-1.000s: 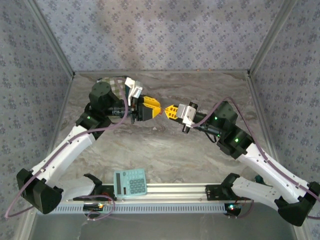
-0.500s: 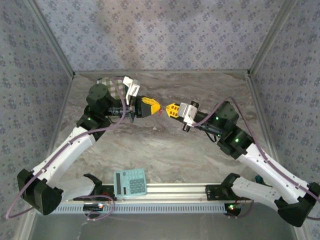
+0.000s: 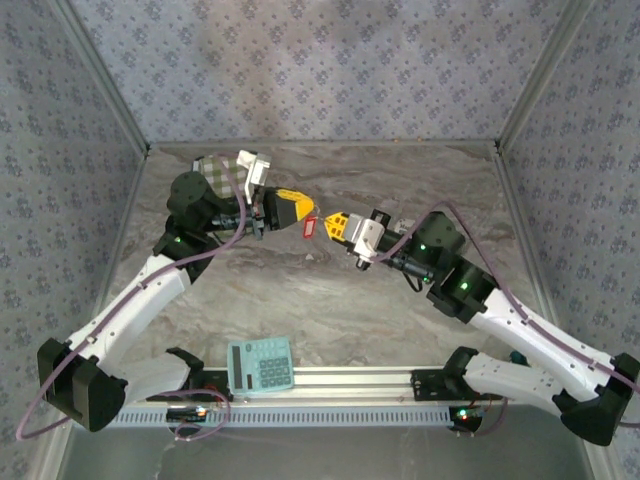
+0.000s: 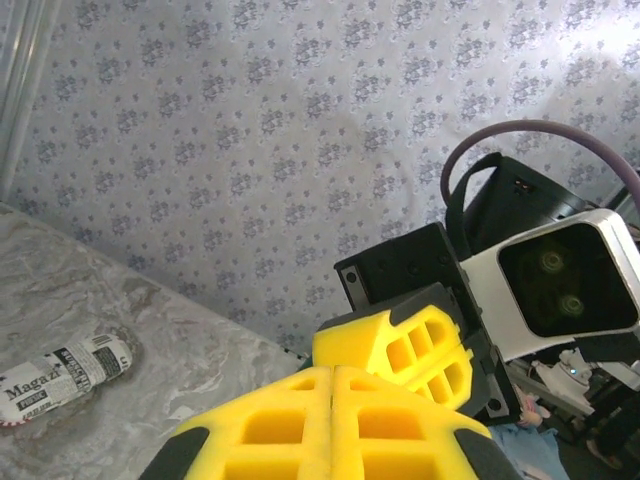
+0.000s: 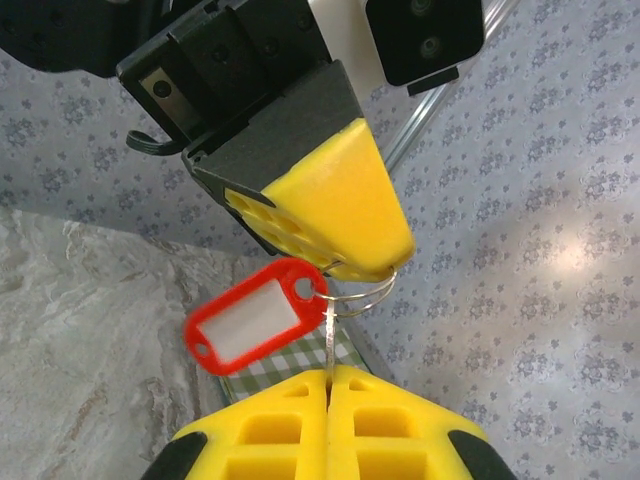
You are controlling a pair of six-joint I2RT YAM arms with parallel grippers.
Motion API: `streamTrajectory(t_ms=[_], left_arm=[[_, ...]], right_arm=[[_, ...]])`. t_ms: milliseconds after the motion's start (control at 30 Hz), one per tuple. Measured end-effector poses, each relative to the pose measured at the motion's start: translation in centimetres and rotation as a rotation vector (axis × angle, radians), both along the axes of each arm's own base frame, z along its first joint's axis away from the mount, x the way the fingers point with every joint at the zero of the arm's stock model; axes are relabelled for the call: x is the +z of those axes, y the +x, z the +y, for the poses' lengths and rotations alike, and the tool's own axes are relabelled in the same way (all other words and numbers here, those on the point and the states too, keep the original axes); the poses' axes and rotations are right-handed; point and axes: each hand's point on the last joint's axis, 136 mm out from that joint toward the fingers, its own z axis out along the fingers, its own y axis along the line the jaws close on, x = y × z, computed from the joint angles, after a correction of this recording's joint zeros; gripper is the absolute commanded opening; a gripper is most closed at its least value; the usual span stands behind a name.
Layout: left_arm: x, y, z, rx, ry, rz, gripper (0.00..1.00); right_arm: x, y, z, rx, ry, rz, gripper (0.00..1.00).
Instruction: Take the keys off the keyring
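Note:
The right gripper is up close to the left gripper, holding a key that is still on the ring, so next it will pull its key clear of the ring, lower the key and release it on the bare marble beside the rolled magazine.
The wire keyring (image 5: 372, 292) is pinched at the tip of my left gripper (image 5: 385, 264), which is shut on it. A red plastic tag (image 5: 258, 317) with a white window hangs from the ring. One of the keys shows as a thin metal blade (image 5: 329, 335), edge-on, running from the ring into my right gripper (image 5: 329, 375), which is shut on it. From above, the left gripper (image 3: 313, 213) and right gripper (image 3: 329, 222) meet tip to tip above the table's far middle, the red tag (image 3: 309, 227) dangling between them. In the left wrist view my left gripper (image 4: 332, 373) is shut, with the right gripper (image 4: 326, 349) just beyond.
A teal calculator (image 3: 261, 365) lies against the aluminium rail (image 3: 350, 385) near the arm bases. A green checked cloth (image 3: 222, 168) lies at the back left behind the left arm. A clear packet with a printed label (image 4: 65, 370) rests on the marble table. Patterned walls enclose three sides.
My left gripper has closed and drawn back to the left while turning. The right gripper followed it leftward. The red tag now hangs in plain sight between the tips.

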Motion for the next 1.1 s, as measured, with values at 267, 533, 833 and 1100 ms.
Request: streamTrajectory(t_ms=[267, 533, 833, 1100], left_arm=[[-0.2, 0.9, -0.4, 0.071, 0.015, -0.012, 0.00], [-2.3, 2.5, -0.3, 0.151, 0.091, 0.002, 0.00], [-8.7, 6.6, 1.7, 0.416, 0.302, 0.068, 0.00], [-22.9, 10.3, 4.2, 0.628, 0.610, 0.310, 0.00]], right_arm=[[-1.8, -0.3, 2.0, 0.035, -0.040, 0.033, 0.00], [-2.2, 0.3, 1.6, 0.003, -0.039, 0.056, 0.00], [-7.5, 4.0, -4.9, -0.266, 0.065, 0.330, 0.00], [-19.8, 7.8, -10.5, -0.607, 0.116, 0.720, 0.00]])
